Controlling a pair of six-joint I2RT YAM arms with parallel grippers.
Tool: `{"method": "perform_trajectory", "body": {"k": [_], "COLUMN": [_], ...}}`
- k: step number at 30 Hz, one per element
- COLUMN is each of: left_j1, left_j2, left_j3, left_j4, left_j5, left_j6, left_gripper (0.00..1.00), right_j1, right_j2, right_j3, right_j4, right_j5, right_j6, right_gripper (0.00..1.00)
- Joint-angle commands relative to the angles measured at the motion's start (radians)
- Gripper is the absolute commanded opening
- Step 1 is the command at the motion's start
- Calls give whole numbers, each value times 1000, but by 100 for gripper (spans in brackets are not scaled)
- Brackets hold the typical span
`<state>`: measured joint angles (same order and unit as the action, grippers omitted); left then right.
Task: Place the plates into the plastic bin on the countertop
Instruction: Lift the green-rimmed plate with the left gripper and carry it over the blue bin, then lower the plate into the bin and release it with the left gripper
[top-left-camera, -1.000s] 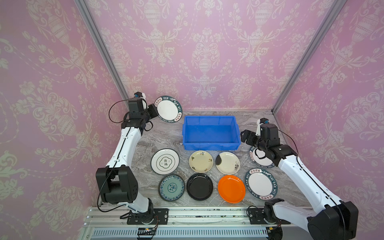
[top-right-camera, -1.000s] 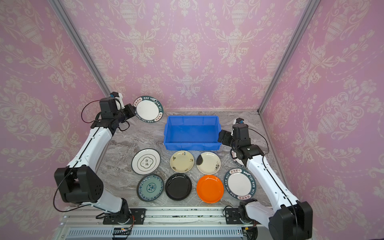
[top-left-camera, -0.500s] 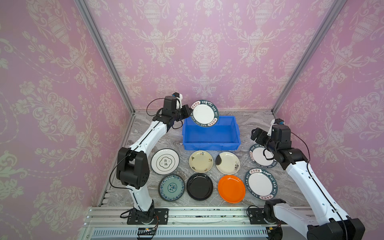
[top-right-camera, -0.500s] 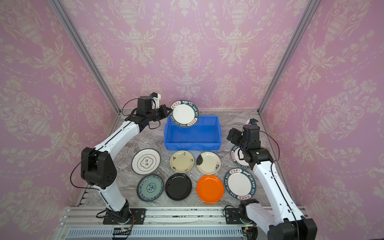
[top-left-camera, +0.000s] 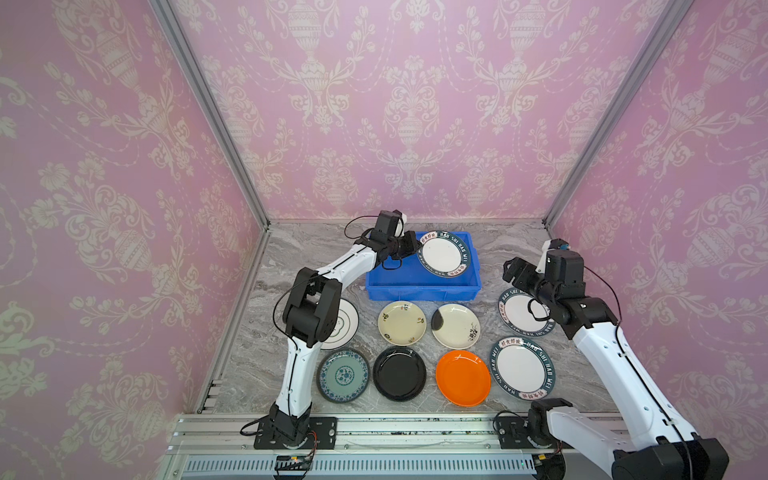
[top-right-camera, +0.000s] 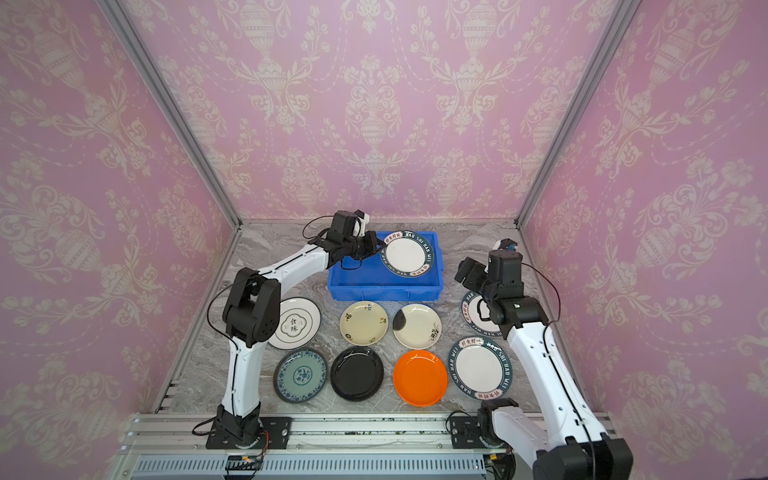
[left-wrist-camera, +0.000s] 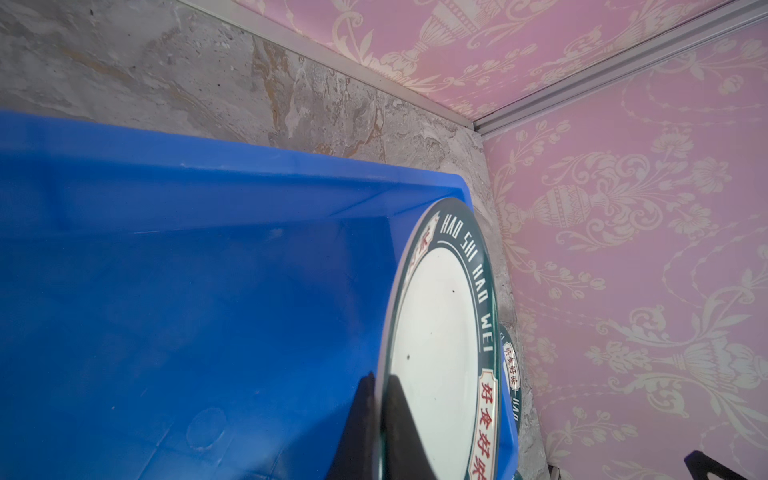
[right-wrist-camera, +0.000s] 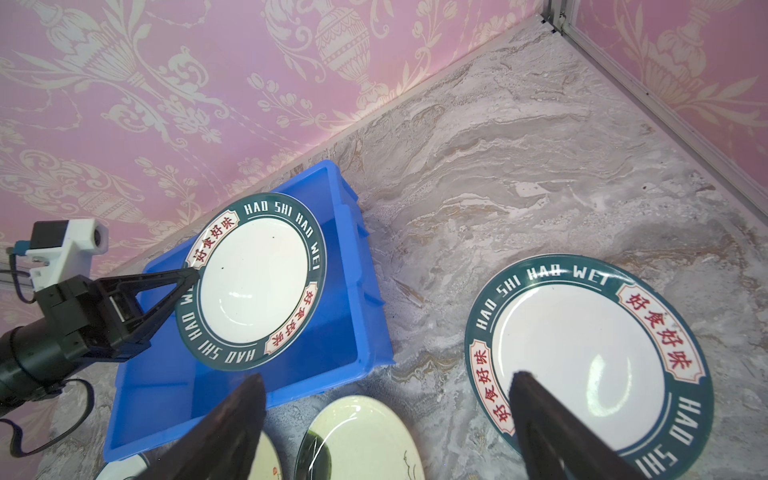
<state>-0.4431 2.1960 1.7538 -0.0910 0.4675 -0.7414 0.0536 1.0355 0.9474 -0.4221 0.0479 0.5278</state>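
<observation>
Next, my left gripper brings the lettered plate down between the blue bin's sides onto the blue bin's bottom, as the plate still hangs above the bottom now. Only then will it release the plate's rim.
My left gripper (top-left-camera: 417, 249) is shut on the rim of a white plate with a dark lettered rim (top-left-camera: 443, 258), held tilted over the right half of the blue plastic bin (top-left-camera: 415, 286). In the left wrist view both fingers (left-wrist-camera: 399, 415) pinch the plate's edge (left-wrist-camera: 436, 332) above the bin's floor (left-wrist-camera: 208, 249). My right gripper (right-wrist-camera: 388, 376) hangs open above the countertop (top-left-camera: 511, 245), with nothing between its fingers. It is beside a second lettered plate (right-wrist-camera: 582, 361) lying flat to the right of the bin.
Several plates lie in two rows in front of the bin: two cream (top-left-camera: 402, 323) (top-left-camera: 456, 326), teal (top-left-camera: 343, 375), black (top-left-camera: 399, 373), orange (top-left-camera: 462, 377), a third lettered one (top-left-camera: 521, 368). The left elbow partly covers the Chinese-character plate (top-right-camera: 295, 323). Pink walls enclose three sides.
The left arm has swung the lettered plate from the back left corner rightward to over the bin. The right gripper has drifted right, away from the bin, and stayed open.
</observation>
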Motion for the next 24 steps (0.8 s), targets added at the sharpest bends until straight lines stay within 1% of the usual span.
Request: {"method": "perform_trajectory", "body": {"k": [1, 7, 16, 24], "left_j1": [-3, -6, -6, -8], "left_j2": [45, 136, 190, 234], "left_j3": [60, 133, 153, 209], "left_j4": [37, 14, -3, -47], "left_j5": [13, 26, 22, 30], "left_j6": [-24, -25, -26, -22], "left_gripper": [0, 0, 0, 0], "right_j1": [-9, -15, -18, -19], "right_j2": [-27, -45, -37, -25], "right_j3": [3, -14, -23, -13], "right_j4": [-33, -39, -40, -46], "right_j5": [-13, -13, -24, -34], "right_j6": [0, -3, -3, -6], "right_gripper": [93, 93, 93, 94]}}
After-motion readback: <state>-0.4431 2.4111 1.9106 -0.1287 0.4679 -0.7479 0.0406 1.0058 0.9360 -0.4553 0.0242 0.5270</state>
